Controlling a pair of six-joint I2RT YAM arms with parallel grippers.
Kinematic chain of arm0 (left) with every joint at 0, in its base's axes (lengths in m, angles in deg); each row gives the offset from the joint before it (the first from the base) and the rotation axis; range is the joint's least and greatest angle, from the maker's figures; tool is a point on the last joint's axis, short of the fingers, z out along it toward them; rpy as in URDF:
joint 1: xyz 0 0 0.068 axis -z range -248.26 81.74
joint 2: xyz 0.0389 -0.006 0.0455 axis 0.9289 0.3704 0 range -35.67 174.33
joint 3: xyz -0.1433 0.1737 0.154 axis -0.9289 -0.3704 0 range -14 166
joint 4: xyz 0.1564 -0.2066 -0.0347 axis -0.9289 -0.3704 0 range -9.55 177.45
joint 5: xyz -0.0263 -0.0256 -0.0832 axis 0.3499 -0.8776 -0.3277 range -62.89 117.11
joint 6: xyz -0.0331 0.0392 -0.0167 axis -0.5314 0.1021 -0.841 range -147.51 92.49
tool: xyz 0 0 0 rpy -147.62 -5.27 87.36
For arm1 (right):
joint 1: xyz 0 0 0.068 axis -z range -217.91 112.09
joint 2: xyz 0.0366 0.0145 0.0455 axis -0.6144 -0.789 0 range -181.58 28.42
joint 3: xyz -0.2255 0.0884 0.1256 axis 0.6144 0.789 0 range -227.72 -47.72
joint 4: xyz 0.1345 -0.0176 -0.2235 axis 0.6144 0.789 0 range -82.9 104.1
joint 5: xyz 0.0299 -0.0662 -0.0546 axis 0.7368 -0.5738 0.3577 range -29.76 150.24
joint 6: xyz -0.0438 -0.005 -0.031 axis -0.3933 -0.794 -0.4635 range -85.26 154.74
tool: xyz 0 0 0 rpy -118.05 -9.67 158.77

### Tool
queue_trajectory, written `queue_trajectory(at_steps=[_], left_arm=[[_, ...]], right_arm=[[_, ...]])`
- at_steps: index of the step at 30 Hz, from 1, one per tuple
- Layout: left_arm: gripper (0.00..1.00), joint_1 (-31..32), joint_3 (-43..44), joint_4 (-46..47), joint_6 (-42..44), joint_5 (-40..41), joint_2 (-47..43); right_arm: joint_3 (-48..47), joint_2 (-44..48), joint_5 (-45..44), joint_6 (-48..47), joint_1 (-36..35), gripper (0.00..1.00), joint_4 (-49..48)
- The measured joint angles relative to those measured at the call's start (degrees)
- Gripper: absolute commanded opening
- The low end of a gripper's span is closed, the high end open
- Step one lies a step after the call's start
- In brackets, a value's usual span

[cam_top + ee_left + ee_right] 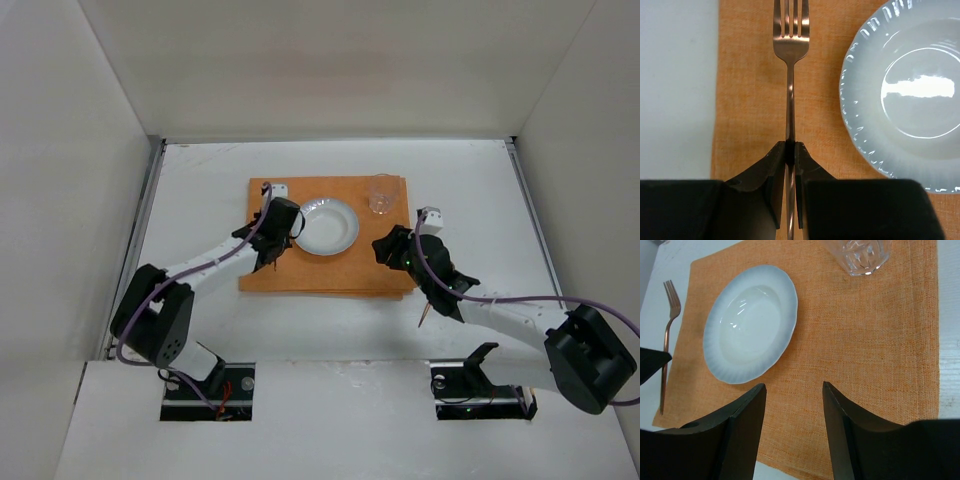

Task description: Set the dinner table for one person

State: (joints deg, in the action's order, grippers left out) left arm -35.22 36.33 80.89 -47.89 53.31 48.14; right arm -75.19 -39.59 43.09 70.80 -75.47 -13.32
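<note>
Next, my left gripper moves down onto the mat's strip (750, 100) beside the plate to release the copper fork, since the fork still hangs above the orange cloth.
The dinner table (200, 190) is the white tabletop. An orange placemat (385, 275) lies on it with a white plate (326, 226) and a clear glass (381, 195). My left gripper (268, 248) is shut on the handle of a copper fork (790, 50), which points away over the mat's left strip (750, 100), left of the plate (905, 95). I cannot tell if the fork rests on the mat. My right gripper (794, 387) is open and empty above the mat's near right part (865, 340). Its view shows the plate (751, 322), the glass (860, 255) and the fork (670, 315).
A thin copper-coloured utensil (424, 315) lies on the white table just off the mat's near right corner, beside my right arm. Metal rails (150, 200) run along the table's sides, and white walls stand close around it.
</note>
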Motion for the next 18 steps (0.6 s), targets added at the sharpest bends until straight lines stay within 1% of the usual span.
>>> queue_trajectory(at_steps=[5, 10, 18], left_arm=[[0.04, -1.14, 2.58, 4.24, 3.39, -1.46, 5.6], [0.04, -2.43, 3.74, 5.44, 5.01, -1.77, 10.93], [0.06, -2.58, 3.74, 6.45, 6.05, -1.18, 13.31]], right_arm=[[0.0, -0.28, 0.04, 0.0, -0.02, 0.55, -0.11], [0.0, -0.28, 0.02, 0.0, 0.0, 0.55, -0.22], [0.0, -0.63, 0.04, -0.02, 0.0, 0.55, -0.24]])
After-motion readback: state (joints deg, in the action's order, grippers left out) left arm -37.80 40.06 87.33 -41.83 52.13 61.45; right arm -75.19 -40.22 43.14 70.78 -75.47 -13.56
